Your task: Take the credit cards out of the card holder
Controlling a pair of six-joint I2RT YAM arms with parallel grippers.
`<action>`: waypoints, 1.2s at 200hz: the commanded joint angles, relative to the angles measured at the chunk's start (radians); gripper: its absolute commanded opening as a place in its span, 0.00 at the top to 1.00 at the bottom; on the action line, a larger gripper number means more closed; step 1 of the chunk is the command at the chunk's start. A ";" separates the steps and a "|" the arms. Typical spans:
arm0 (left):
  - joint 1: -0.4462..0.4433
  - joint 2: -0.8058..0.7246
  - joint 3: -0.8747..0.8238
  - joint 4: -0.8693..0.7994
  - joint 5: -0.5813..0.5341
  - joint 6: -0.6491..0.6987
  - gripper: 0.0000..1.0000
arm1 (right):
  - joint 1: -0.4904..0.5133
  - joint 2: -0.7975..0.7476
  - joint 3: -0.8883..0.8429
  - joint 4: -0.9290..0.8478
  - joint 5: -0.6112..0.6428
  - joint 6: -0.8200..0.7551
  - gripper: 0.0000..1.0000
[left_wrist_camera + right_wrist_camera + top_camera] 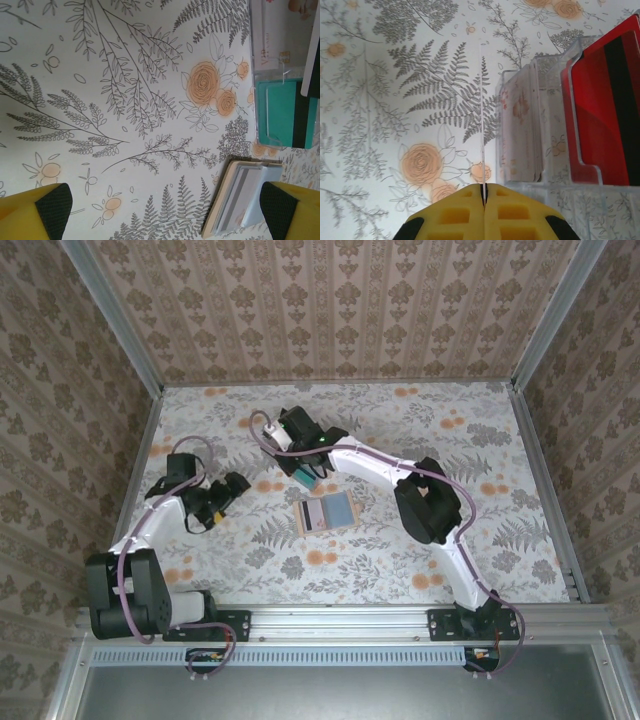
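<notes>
The thin card (483, 120) hangs beside the stand's slot of pale cards. I will next move my right gripper over that slot and lower it to release the card.
The card holder (325, 513) lies open and flat on the flowered table, tan outside with blue-grey pockets, and pale cards still sit in the pockets (239, 197). My left gripper (232, 488) is wide open to the left of it, low over the table, with nothing between its fingers (50, 206). The card holder's edge lies just inside the right finger. My right gripper (483, 192) is shut on a thin credit card (483, 120), seen edge-on, beside the clear stand (547, 180).
The clear plastic tiered stand (303, 478) stands behind the card holder. It holds a red-and-black card (607, 115), a teal card (280, 115) and a pale card (520, 130). Patterned walls close in the table.
</notes>
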 commanded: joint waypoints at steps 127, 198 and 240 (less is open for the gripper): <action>0.039 -0.013 -0.044 -0.014 0.080 0.042 0.00 | -0.010 0.141 0.165 -0.107 0.108 -0.092 0.94; 0.039 -0.014 -0.044 -0.001 0.103 0.039 0.00 | -0.010 0.127 0.182 -0.115 0.100 -0.057 0.75; 0.039 -0.014 -0.035 0.003 0.111 0.033 0.00 | -0.011 0.035 0.163 -0.124 0.079 0.021 0.69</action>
